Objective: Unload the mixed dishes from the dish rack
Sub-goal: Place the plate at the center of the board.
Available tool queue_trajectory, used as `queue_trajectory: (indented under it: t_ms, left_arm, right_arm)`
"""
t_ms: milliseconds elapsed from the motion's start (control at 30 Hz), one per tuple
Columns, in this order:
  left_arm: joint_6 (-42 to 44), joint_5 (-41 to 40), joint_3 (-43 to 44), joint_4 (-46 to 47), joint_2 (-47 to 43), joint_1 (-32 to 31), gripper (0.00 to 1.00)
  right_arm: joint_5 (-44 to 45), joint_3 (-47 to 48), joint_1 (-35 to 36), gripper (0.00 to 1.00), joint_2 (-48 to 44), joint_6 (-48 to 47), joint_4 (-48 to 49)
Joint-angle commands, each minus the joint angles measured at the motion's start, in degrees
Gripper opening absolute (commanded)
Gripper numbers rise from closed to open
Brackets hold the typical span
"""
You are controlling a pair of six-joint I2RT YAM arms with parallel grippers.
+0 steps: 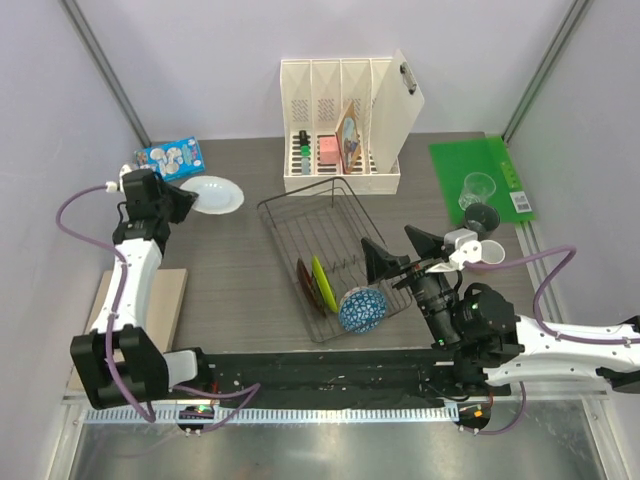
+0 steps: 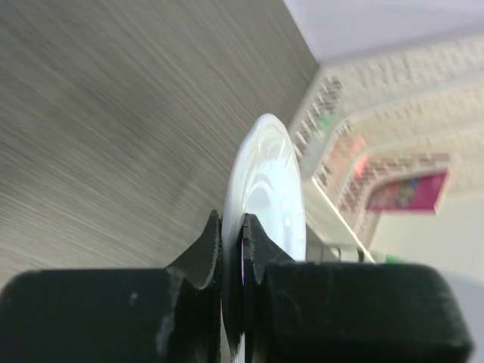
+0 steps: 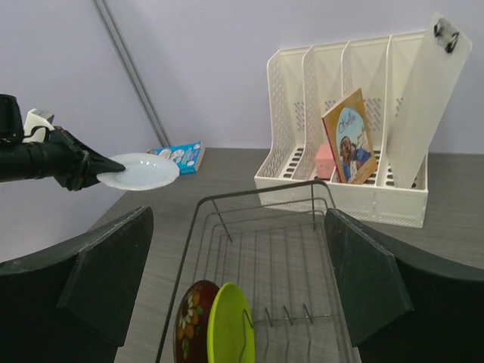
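The left gripper lowers the white plate to rest on the tabletop (image 1: pixel 228 219) between the blue box and dish rack next and releases its rim, since that spot is bare.
The dish rack (image 1: pixel 300 225) (image 3: pixel 249 198) stands mid-table. In its near end a red floral plate (image 1: pixel 307 280) (image 3: pixel 195 325) and a lime-green plate (image 1: pixel 321 282) (image 3: pixel 231 325) stand on edge, with a blue patterned bowl (image 1: pixel 361 310) beside them. My left gripper (image 1: pixel 185 200) (image 2: pixel 233 219) is shut on the rim of a white plate (image 1: pixel 212 194) (image 2: pixel 268 189) (image 3: pixel 140 171), holding it roughly level at the far left. My right gripper (image 1: pixel 395 248) (image 3: pixel 238 215) hangs open over the rack's near right side, holding nothing. A clear glass (image 1: pixel 478 190) and a dark grey mug (image 1: pixel 484 217) stand at the right.
A cream file holder (image 1: pixel 340 130) with small items stands behind the rack. A blue box (image 1: pixel 172 155) lies at the far left corner. A green mat (image 1: pixel 500 165) lies under the glass and mug. A wooden board (image 1: pixel 165 295) sits near the left arm.
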Motion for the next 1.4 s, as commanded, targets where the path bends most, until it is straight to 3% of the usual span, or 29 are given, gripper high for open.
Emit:
queue_trajectory:
  t_ms: [0,267,833,933,1167,1367]
  left_arm:
    - [-5.5,-0.6,-1.6,16.6,4.1,3.7,0.0]
    - [-4.6,5.2,3.4,18.6,19.6,4.4,0.0]
    - [3.8,0.5,14.0,11.4,38.3,4.7,0.0]
    - [4.3,-0.4,15.7,8.6,40.9,4.8,0.08]
    - [4.5,0.3,13.2,7.9,41.4,5.2,0.43]
    - [4.0,0.4,9.1,5.8,37.7,5.3,0.53]
  right_arm:
    - [-3.9,0.3,-0.5,1.0,-0.9,12.0,-8.0]
    - [-7.6,-0.2,-1.3,1.0,0.1,14.6,-11.5]
    - [-12.6,-0.1,-5.9,1.0,2.4,16.7,-13.9]
    - [-14.8,0.0,-8.6,1.0,3.5,18.7,-15.1]
    - [-19.5,-0.6,-13.8,1.0,4.6,22.5,-16.6]
    - [-20.4,-0.8,-15.0,1.0,5.3,23.3,-16.7]
